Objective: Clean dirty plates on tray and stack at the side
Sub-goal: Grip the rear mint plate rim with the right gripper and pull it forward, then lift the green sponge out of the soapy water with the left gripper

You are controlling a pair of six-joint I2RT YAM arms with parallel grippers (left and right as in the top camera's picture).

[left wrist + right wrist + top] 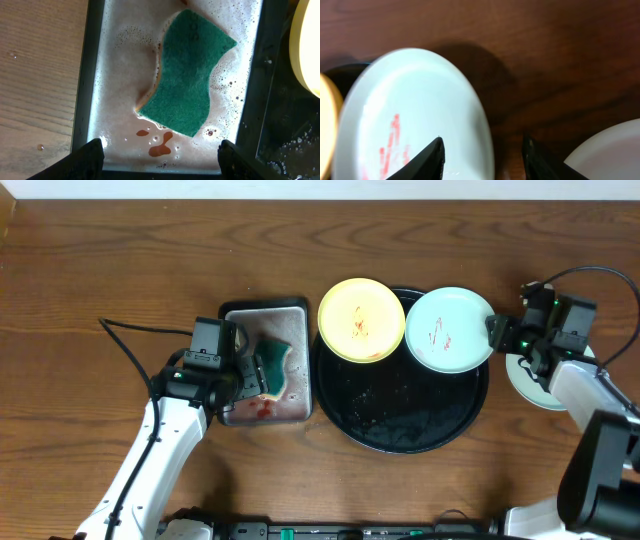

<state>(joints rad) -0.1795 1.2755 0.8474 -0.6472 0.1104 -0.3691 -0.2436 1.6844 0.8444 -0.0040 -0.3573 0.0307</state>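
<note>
The robot's left gripper will go down onto the sponge's near end [275,387] [176,115] and close, because the green sponge is in the grey metal tray below the gripper's open fingers.
The black tray [415,425] holds a pale yellow plate [360,320] and a light blue-green plate [448,330], both with red smears. My right gripper [495,332] is open, and its fingers [482,155] straddle the right rim of the blue-green plate [415,115]. Another pale plate [530,380] lies on the table to the right, partly under my right arm; it also shows in the right wrist view [612,150]. My left gripper [248,370] is open and empty [161,155] over the near end of the grey metal tray.
The grey metal tray [300,405] left of the black tray holds foamy water [125,100], red drops and a green sponge [187,70]. The yellow plate's edge [307,45] is close to its right side. Bare wooden table lies around.
</note>
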